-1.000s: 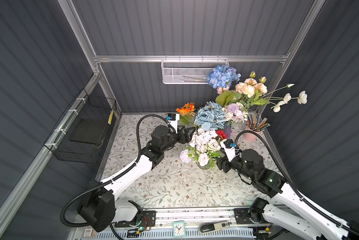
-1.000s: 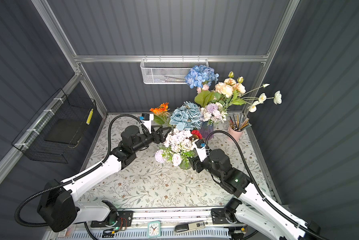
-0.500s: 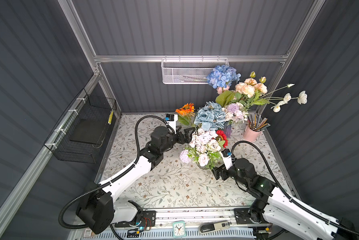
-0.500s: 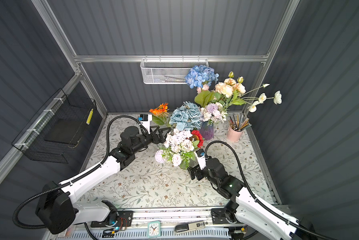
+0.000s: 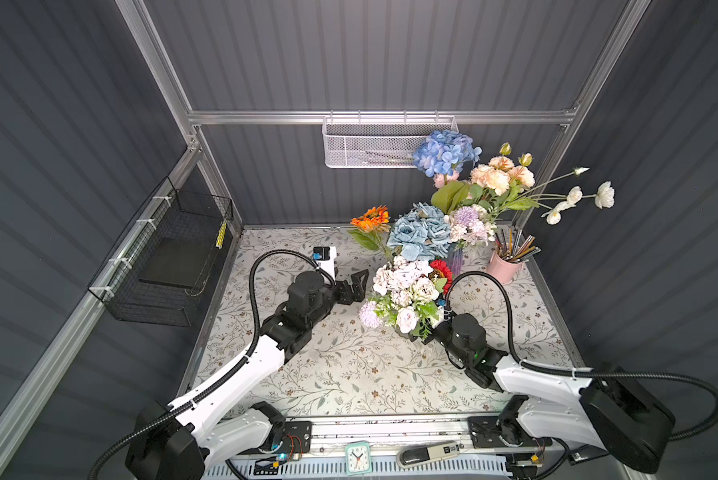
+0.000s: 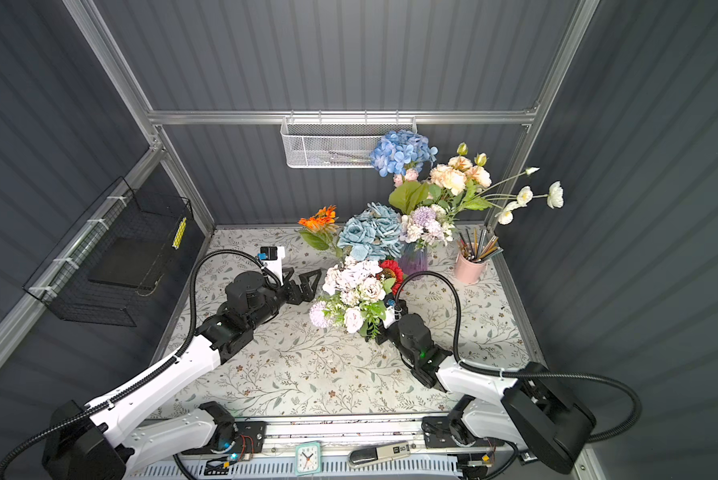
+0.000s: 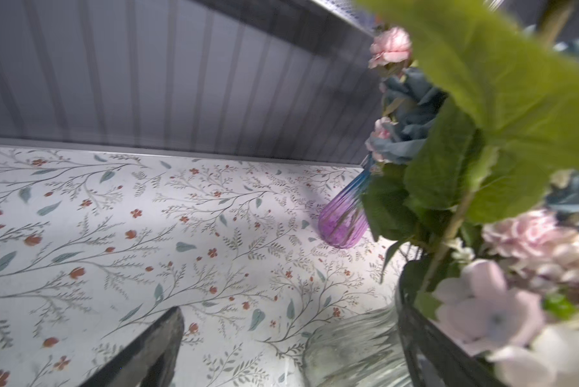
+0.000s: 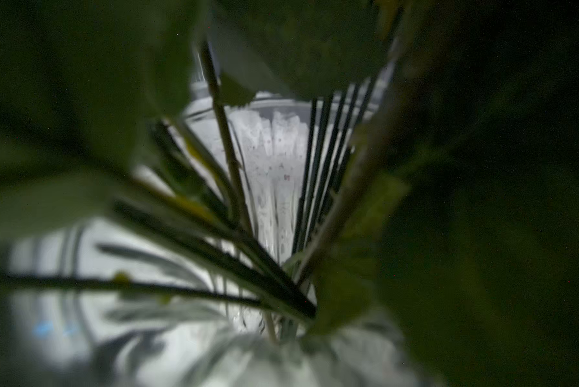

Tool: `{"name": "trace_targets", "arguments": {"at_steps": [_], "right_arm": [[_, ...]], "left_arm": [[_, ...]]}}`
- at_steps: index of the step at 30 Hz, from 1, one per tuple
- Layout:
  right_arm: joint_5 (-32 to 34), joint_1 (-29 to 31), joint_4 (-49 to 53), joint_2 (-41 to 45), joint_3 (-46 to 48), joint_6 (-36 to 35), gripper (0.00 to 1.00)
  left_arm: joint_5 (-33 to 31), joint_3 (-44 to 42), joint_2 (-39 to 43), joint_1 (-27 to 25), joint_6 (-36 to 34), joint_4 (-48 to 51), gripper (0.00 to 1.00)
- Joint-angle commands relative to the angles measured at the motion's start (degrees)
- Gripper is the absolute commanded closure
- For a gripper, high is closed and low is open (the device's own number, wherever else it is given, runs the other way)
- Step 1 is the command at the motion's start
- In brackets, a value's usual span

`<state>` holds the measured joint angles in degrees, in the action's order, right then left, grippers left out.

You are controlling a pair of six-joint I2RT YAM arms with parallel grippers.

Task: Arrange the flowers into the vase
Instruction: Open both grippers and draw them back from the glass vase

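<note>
I need to move my right gripper gently up and outward around the clear vase (image 8: 293,287), which stands just outward of it, and close it on the sides of the glass.
Flowers (image 5: 407,286) in white, pink and lilac, with a red daisy, fill a clear glass vase (image 7: 348,345) at the table's middle. Behind them a purple vase (image 6: 413,259) holds taller flowers (image 5: 446,151): blue, peach and white; an orange one stands in the clear vase. My left gripper (image 5: 355,284) stands open just left of the front bouquet, and in the left wrist view the clear vase shows between its fingers (image 7: 147,351). My right gripper (image 5: 417,334) is low at the bouquet's front right, under the leaves. The right wrist view shows only leaves, stems (image 8: 228,160) and ribbed glass, very close.
A pink cup of pencils (image 5: 502,270) stands at the back right. A white mesh basket (image 5: 374,145) hangs on the back wall, a black wire basket (image 5: 170,257) on the left wall. A small clock (image 5: 357,457) sits on the front rail.
My right gripper has come down from beside the red daisy toward the front, to the base of the front bouquet. My left gripper has drawn back slightly to the left.
</note>
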<state>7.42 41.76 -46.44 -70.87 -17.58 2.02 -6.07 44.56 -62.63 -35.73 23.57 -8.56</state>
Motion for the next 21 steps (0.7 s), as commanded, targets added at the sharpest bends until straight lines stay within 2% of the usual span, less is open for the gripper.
{"name": "trace_targets", "arguments": {"at_steps": [1,6,10,12,16,21], "right_arm": [[3.67,-0.14,-12.47,-3.36,-1.31,-1.65,0.01],[7.64,-0.16,-22.24,-9.09,-1.66,-1.75,0.03],[8.58,-0.18,-30.07,-14.69,-2.85,-2.66,0.12],[9.1,-0.14,-32.08,-16.71,-3.63,-3.31,0.18],[8.99,-0.1,-34.83,-19.71,-5.22,-4.54,0.39],[6.5,0.15,-35.12,-23.06,-9.59,-4.64,0.52]], "left_arm": [[-4.61,-1.64,0.19,0.48,-1.4,-0.05,0.0],[-6.71,-3.41,-1.59,0.52,-0.86,-3.65,0.0],[-8.22,-4.2,-2.97,0.52,-1.2,-5.15,0.0],[-9.36,-4.56,-3.36,0.55,-1.56,-5.37,0.0],[-13.62,-6.83,-2.72,0.74,-2.05,-6.76,0.0],[-19.68,-10.93,-1.2,1.83,-1.48,-8.59,0.0]]}}
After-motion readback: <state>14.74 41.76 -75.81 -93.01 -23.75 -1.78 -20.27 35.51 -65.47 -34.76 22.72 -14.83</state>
